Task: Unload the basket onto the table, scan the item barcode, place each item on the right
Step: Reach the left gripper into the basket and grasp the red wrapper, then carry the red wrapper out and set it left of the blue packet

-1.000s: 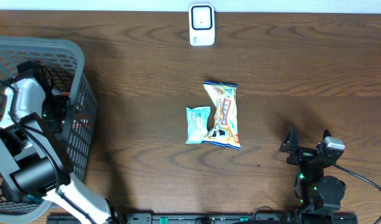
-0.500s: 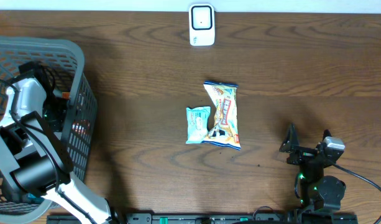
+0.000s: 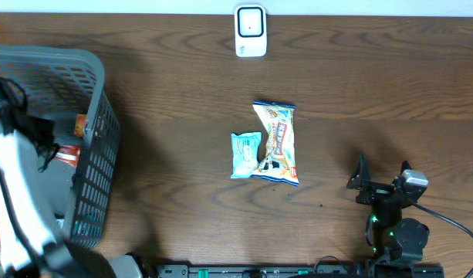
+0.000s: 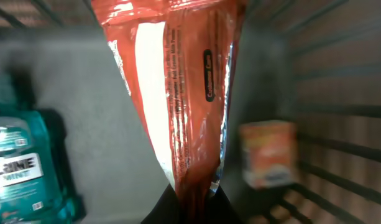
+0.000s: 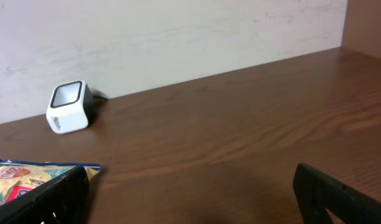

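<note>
The red packet will go up over the basket's side next in my left gripper. Then it will go down beside the small teal packet, where the table is empty.
Inside the grey basket, my left gripper is shut on the lower edge of a red packet, which fills the upper middle of the left wrist view. No barcode shows on it. From overhead the left arm is a white blur over the basket, with a bit of the red packet beside it. The white scanner stands at the table's far edge and also shows in the right wrist view, the scanner at left. My right gripper rests at the near right, open and holding nothing.
A teal mouthwash bottle and an orange box lie in the basket. A long snack bag and a small teal packet lie together mid-table. The basket's lattice wall is close on the right.
My left gripper has closed on the red packet. The left arm has risen and now shows blurred from overhead. The right arm has not moved.
</note>
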